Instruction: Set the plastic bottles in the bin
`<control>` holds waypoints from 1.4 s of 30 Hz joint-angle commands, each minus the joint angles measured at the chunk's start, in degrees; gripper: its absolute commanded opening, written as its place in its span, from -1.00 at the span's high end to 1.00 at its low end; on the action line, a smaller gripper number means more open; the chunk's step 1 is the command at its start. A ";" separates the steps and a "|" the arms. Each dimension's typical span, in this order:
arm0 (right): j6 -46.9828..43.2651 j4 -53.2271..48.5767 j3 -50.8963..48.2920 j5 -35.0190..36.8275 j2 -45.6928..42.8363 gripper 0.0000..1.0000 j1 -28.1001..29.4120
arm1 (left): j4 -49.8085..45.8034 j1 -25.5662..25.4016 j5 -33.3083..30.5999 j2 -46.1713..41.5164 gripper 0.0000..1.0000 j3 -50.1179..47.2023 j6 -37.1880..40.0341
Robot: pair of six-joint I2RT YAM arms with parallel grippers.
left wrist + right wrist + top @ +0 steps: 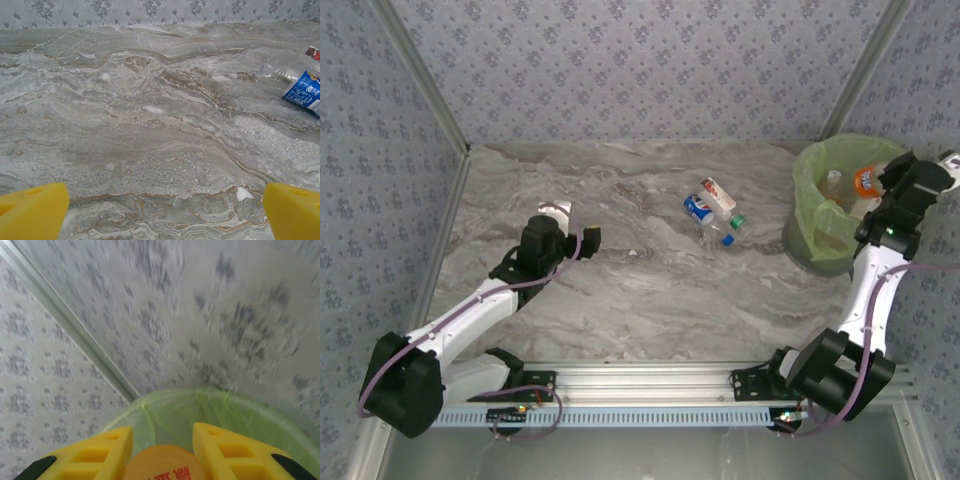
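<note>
I need to swing my right gripper from the bin's side rim next and tip it down toward the bin's open middle below, releasing the orange-labelled bottle inside.
My right gripper (883, 187) hangs over the bin (817, 232), shut on an orange-labelled plastic bottle (866, 180). The right wrist view shows that orange bottle (162, 466) pinched between the yellow fingers (227, 447), with the green-lined bin rim (240, 405) just beyond. Another clear bottle (833, 185) lies inside the bin. On the table lie a blue-labelled bottle (698, 207) and a red-and-white-labelled one (718, 192) with a green cap (736, 222). My left gripper (572, 225) is open low over bare table at mid-left, with the blue-labelled bottle (305, 90) off to its right.
The marble table (640, 290) is closed in by patterned walls at the back and sides. The bin stands in the back right corner. The arm bases sit on a metal rail (640, 385) at the near edge.
</note>
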 commanded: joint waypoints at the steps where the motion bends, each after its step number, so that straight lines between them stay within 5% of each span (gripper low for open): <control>1: -4.08 0.57 -3.12 -1.78 3.00 0.47 0.52 | 0.35 0.30 0.19 -0.61 -0.99 0.05 -0.92; 9: -10.04 -13.47 1.98 0.02 8.09 0.22 0.87 | 0.17 0.28 0.78 -0.16 -0.98 0.00 -1.05; 15: -10.84 -20.71 6.14 7.48 8.86 -0.37 2.48 | -0.04 0.22 0.95 0.24 -0.99 0.35 -1.11; 22: -13.31 -26.58 9.96 16.79 6.88 -0.77 6.89 | -0.35 0.28 0.82 0.41 -0.98 0.78 -0.98; 30: -12.91 -32.82 15.30 16.26 3.77 -0.86 11.90 | -0.51 0.24 0.46 0.81 -0.99 0.94 -1.28; 38: -13.59 -33.47 16.43 24.90 -0.45 -0.98 19.56 | -1.15 0.28 0.12 1.51 -0.98 1.80 -0.85; 40: -14.36 -33.66 16.97 23.22 -1.21 -0.98 20.75 | -1.14 0.27 0.07 1.87 -0.98 2.11 -0.90; 42: -14.59 -33.54 17.09 14.05 -1.71 -0.97 20.44 | -0.89 0.29 0.23 2.35 -0.98 2.33 -0.98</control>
